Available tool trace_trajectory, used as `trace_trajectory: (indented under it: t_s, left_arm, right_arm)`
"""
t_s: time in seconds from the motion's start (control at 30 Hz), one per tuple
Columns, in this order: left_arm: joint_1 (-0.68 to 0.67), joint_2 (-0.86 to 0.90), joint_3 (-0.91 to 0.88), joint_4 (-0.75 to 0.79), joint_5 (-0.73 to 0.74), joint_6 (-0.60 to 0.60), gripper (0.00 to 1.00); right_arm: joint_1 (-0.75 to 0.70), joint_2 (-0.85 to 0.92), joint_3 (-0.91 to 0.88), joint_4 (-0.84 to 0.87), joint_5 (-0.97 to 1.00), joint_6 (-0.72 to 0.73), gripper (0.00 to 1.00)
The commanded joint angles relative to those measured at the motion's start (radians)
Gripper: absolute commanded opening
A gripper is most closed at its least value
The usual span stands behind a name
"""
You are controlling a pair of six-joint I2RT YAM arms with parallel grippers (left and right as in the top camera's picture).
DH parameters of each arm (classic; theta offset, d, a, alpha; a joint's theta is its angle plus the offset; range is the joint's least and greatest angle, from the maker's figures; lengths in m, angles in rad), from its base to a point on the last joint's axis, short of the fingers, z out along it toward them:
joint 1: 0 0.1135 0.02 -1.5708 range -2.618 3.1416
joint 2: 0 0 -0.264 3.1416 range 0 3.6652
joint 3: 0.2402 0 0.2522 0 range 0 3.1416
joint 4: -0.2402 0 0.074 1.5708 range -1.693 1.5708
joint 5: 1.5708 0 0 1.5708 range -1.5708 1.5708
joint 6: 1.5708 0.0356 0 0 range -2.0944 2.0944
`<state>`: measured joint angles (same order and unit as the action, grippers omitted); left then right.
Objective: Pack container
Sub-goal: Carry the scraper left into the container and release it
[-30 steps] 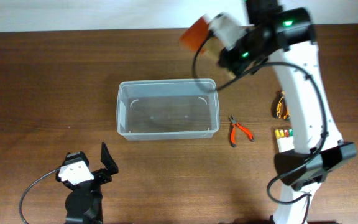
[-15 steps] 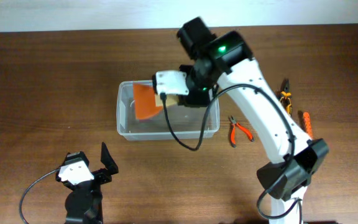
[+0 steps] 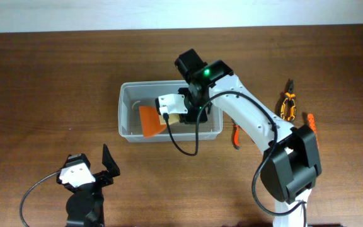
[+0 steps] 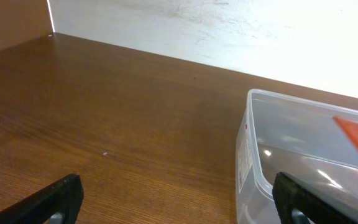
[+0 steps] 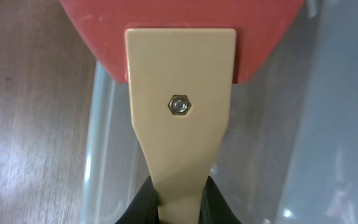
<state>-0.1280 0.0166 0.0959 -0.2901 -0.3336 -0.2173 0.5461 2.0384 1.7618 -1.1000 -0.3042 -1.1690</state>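
The container's clear bottom is below the scraper point(image 5: 180, 68) and the blade overlaps the container's near side, so my right gripper should move gently outward and down to release the scraper.
The clear plastic container point(image 3: 123, 111) stands at the table's middle. My right gripper point(image 3: 172, 114) is inside it, shut on the cream handle of a scraper with an orange blade point(image 3: 150, 120); the blade points toward the container's left front. In the right wrist view the fingers point(image 5: 180, 205) clamp the handle of the scraper point(image 5: 180, 68) over the container's clear wall point(image 5: 107, 162). My left gripper point(image 3: 93, 165) is open and empty near the front left edge, well apart from the container. In the left wrist view its fingers point(image 4: 176, 205) are spread, with the container point(image 4: 253, 162) to the right.
Red-handled pliers point(image 3: 235, 135) lie just right of the container, partly under my right arm. Orange-and-black pliers point(image 3: 287, 104) and an orange-handled tool point(image 3: 312, 123) lie further right. A pale wall runs along the table's far edge.
My right arm swung from beyond the container's back right corner down into the container, carrying the scraper. The blade now sits lower, toward the front left. The left arm has not moved.
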Motion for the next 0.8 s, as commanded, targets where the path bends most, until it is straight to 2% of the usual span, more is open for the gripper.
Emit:
trace_trajectory:
  t_s: [0.0, 0.23, 0.77]
  left_arm:
    - [-0.003, -0.005, -0.003, -0.002, -0.003, 0.009, 0.99]
    - [-0.003, -0.005, -0.003, -0.002, -0.003, 0.009, 0.99]
    - [-0.003, -0.005, -0.003, -0.002, -0.003, 0.009, 0.99]
  right_arm:
    - [0.003, -0.018, -0.062, 0.079, -0.014, 0.084, 0.04]
    - [0.003, -0.016, -0.127, 0.262, -0.014, 0.268, 0.04]
    - [0.003, 0.048, -0.136, 0.266, 0.027, 0.269, 0.04]
